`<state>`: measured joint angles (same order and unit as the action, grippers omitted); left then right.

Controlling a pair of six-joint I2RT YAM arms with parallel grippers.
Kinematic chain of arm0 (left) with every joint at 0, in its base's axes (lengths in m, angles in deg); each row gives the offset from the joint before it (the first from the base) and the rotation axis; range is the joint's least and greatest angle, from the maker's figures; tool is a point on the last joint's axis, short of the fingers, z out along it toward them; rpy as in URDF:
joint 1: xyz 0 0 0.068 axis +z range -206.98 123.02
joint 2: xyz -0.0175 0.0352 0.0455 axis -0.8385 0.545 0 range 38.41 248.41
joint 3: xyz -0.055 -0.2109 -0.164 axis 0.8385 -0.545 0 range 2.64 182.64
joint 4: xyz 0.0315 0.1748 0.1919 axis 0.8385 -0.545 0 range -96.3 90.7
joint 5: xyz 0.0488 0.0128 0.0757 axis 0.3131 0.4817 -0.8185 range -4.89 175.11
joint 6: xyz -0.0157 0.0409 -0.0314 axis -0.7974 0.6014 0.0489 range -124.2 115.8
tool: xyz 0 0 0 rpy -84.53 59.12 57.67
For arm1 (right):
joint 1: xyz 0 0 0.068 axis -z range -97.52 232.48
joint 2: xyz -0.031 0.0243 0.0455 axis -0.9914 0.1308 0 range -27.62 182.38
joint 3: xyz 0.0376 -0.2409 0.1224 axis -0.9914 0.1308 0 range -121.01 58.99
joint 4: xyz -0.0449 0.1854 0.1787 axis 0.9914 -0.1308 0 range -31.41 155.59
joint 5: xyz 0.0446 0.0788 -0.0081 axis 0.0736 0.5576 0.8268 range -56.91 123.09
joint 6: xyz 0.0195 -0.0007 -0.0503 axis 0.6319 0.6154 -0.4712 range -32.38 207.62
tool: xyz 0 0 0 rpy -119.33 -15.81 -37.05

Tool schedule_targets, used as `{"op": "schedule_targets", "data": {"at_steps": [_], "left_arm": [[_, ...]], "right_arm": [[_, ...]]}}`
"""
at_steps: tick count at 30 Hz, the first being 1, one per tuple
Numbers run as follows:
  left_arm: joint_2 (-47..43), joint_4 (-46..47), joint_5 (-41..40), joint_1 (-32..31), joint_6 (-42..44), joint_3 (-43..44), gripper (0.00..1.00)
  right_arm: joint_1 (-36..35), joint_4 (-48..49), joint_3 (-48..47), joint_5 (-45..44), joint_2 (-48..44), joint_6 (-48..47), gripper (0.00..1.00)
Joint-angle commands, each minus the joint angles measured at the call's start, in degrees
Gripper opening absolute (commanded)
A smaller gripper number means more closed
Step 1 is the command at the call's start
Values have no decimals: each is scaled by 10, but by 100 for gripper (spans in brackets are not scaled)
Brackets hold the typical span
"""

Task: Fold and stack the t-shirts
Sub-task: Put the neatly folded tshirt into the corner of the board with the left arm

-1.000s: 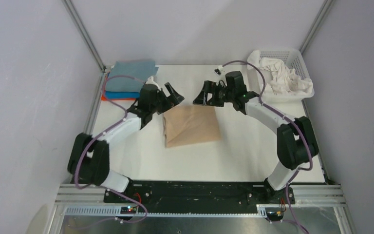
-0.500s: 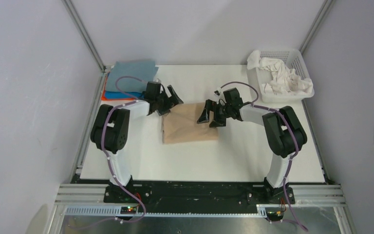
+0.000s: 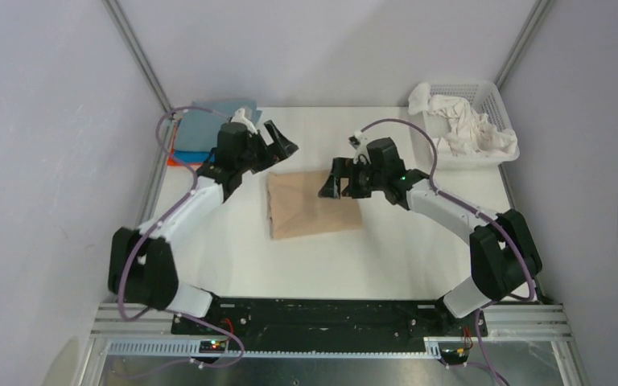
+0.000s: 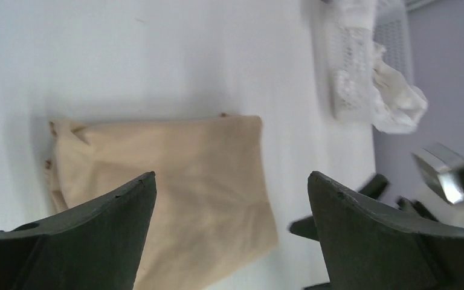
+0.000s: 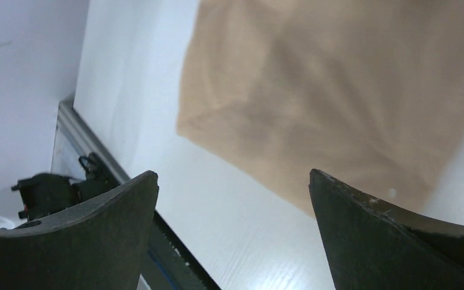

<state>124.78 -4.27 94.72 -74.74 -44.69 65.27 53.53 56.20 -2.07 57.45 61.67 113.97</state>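
The tan t-shirt's edge farthest from the basket has exposed layers, and I will move my left gripper back and down to close on them.
A folded tan t-shirt [image 3: 310,205] lies flat in the middle of the table; it also shows in the left wrist view [image 4: 175,175] and the right wrist view [image 5: 344,90]. My left gripper [image 3: 278,149] is open and empty, raised above the shirt's far left corner. My right gripper [image 3: 334,181] is open and empty above the shirt's far right edge. A stack of folded shirts, grey-blue [image 3: 209,121] over bright blue and orange [image 3: 179,160], sits at the far left corner, partly hidden by the left arm. White shirts [image 3: 471,129] lie crumpled in the basket.
A white mesh basket [image 3: 495,96] stands at the far right corner; it also shows in the left wrist view [image 4: 353,66]. Metal frame posts rise at both far corners. The black base rail [image 3: 330,314] runs along the near edge.
Both grippers have lifted off the tan shirt, empty. The left moved back and left toward the stack. The right rose and shifted slightly left. The shirt stays folded.
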Motion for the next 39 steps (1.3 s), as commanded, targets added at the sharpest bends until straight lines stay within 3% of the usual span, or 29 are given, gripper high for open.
{"op": "schedule_targets", "data": {"at_steps": [1, 7, 12, 17, 21, 27, 29, 33, 39], "left_arm": [[-58, -9, -10, -31, -15, -73, 100], [-20, 23, -3, -36, -32, -194, 100], [37, 36, -8, -35, -37, -215, 100], [9, 28, -17, -34, -28, -215, 100], [-90, -13, -50, -35, -2, -188, 100], [-233, -19, -198, -34, 46, -207, 100], [-228, -21, -213, -23, 67, -206, 100], [-168, -24, -156, 4, 65, -187, 100], [-62, -30, -121, 5, 68, -152, 100]], "right_arm": [[-28, 34, 25, 17, -2, 19, 100], [-25, 76, 83, 10, 45, 35, 99], [-25, 76, 106, -18, 104, 41, 99], [-24, 69, 115, -35, 84, 31, 99], [-23, 24, 112, -103, -69, 11, 100], [-32, -80, 129, -363, -327, 31, 99], [-19, -92, 153, -406, -385, 56, 100], [39, -109, 193, -435, -453, 106, 99], [53, -148, 196, -458, -460, 89, 100]]}}
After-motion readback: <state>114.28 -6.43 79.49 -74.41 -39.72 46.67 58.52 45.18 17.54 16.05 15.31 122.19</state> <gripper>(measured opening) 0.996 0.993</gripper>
